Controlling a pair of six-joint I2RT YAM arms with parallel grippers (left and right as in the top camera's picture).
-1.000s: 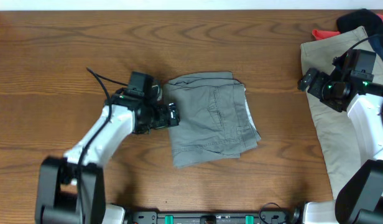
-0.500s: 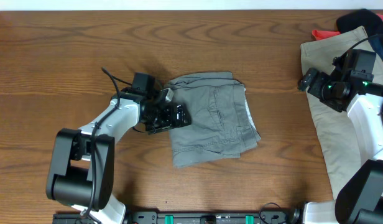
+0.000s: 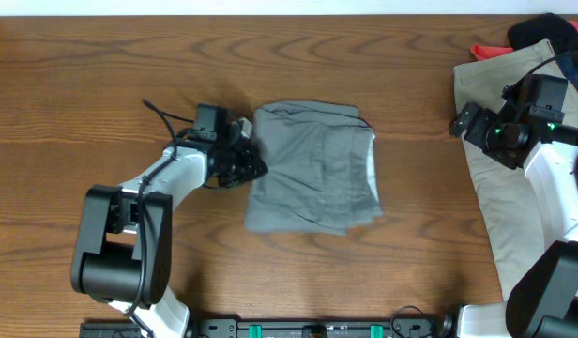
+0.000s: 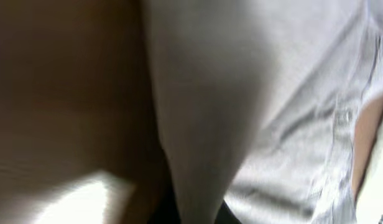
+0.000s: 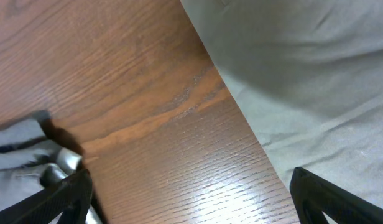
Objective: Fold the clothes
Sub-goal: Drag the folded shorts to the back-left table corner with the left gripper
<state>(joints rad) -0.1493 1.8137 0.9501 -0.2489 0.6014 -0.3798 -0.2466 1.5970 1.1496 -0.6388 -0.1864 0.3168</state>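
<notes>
My left gripper should move the pinched shorts outward and to the left in the overhead view next, to the bare far corner, and release them there.
Folded grey-green shorts lie in the middle of the wooden table. My left gripper is at their left edge, shut on a pinched fold of the cloth. In the left wrist view that fold rises between the dark jaws of the left gripper; the picture is blurred. My right gripper hangs open over bare wood just left of the tan shorts. In the right wrist view the right gripper has nothing between its black fingers, and the tan shorts fill the upper right.
A red piece and a dark navy piece lie at the back right corner, partly under the tan shorts. The left arm's cable loops above the table behind the left wrist.
The left gripper moved onto the shorts' left edge and shut on it. The grey-green shorts shifted and now lie smoother, with their lower left corner further left. The right arm stayed still.
</notes>
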